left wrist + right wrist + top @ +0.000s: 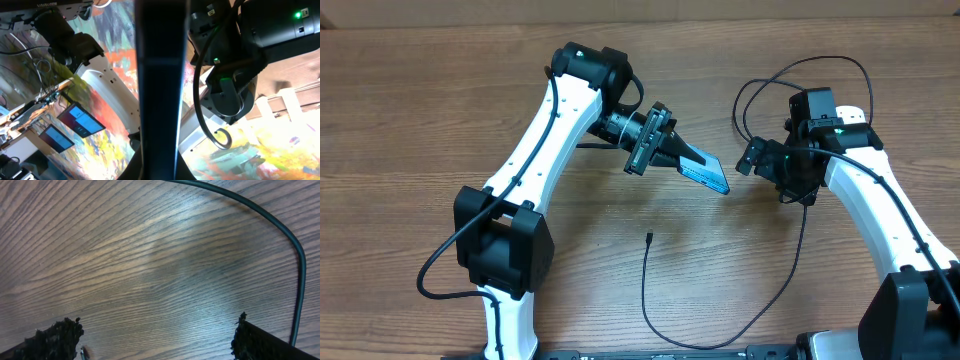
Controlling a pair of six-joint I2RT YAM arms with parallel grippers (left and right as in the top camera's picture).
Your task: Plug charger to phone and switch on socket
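Next, my left gripper turns downward and lowers the phone (708,173) to the bare wood (618,214) beside the connector's end to release it, since that spot is clear.
My left gripper (672,153) is shut on the phone (708,173) and holds it tilted above the table, cyan screen facing up-right. In the left wrist view the phone (160,90) is a dark slab seen edge-on between my fingers (160,172). My right gripper (752,158) is open and empty, just right of the phone's free end. Its fingers (159,325) are spread wide over bare wood. The charger's connector tip (649,237) lies on the table below the phone. Its thin black cable (720,345) loops toward the front edge and back up to the right. The socket is out of view.
The wooden table (410,120) fills the overhead view. A black cable (295,255) curves across the right wrist view; another loops (800,68) above the right arm. The right arm (245,55) is close in front of the left wrist camera.
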